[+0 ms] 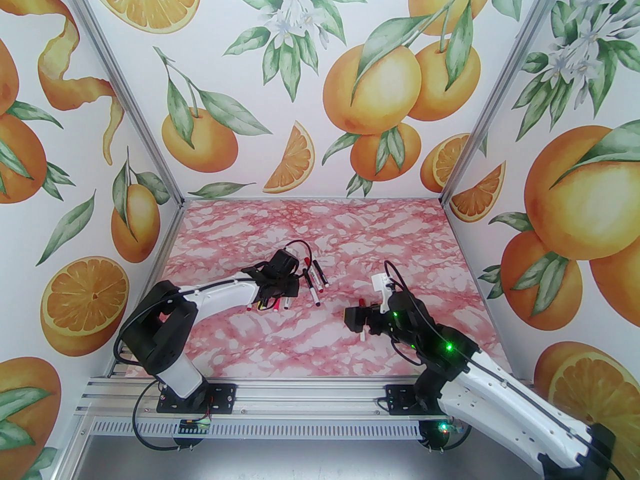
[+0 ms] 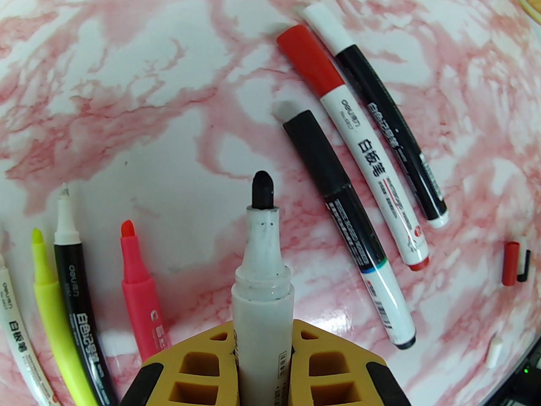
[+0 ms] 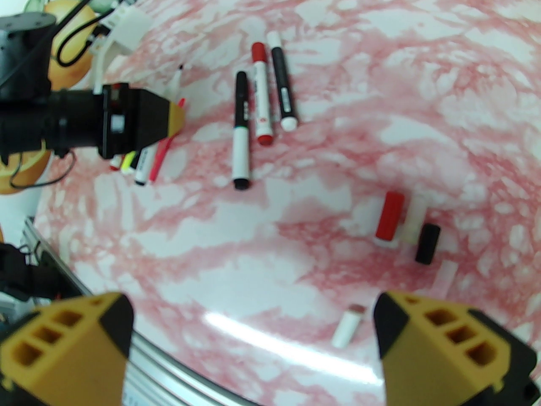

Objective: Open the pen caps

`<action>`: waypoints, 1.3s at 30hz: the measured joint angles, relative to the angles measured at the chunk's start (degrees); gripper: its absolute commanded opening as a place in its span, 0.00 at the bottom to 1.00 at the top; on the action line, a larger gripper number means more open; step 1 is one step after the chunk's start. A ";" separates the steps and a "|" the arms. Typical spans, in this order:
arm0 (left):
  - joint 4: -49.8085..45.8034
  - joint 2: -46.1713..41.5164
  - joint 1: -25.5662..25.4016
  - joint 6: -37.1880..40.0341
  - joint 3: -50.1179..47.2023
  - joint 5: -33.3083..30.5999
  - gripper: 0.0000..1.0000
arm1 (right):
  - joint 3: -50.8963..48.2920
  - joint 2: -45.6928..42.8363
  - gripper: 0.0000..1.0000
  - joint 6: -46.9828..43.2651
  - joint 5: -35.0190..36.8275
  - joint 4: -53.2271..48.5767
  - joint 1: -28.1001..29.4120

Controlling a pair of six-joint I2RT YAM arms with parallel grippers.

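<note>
I will next lower the uncapped white marker with my left gripper onto the bare tabletop beside the pink pen and let go of it, because the marker's black tip is already uncovered.
My left gripper is shut on an uncapped white marker whose black tip points away over the table. Beside it lie three pens with their pen caps on: black, red and white. Loose pen caps rest near my right gripper, which hangs open above the table with nothing between its fingers: a red one, a black one and a white one. From the top view the left gripper is over the pens and the right gripper is mid-table.
Uncapped pens lie in a row to the left of the held marker: pink, a black barrel with a white tip and yellow. The pink marble tabletop is walled on three sides. A metal rail runs along the near edge.
</note>
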 measured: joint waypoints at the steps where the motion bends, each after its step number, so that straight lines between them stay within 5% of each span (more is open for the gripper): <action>1: -0.07 0.55 0.00 0.00 0.11 -0.35 0.11 | 0.00 0.00 1.00 0.00 0.00 -0.37 0.00; 15: -3.02 6.21 -0.37 -0.04 2.99 -4.42 0.14 | -1.49 -1.18 1.00 1.11 0.02 -0.46 0.00; 26: -3.67 7.08 -0.83 -0.02 3.76 -6.54 0.28 | -2.29 -1.55 1.00 1.79 0.04 -0.37 0.00; 39: -7.93 6.99 -1.36 0.02 5.11 -8.72 0.28 | -3.43 -2.21 1.00 1.99 0.04 -0.39 0.00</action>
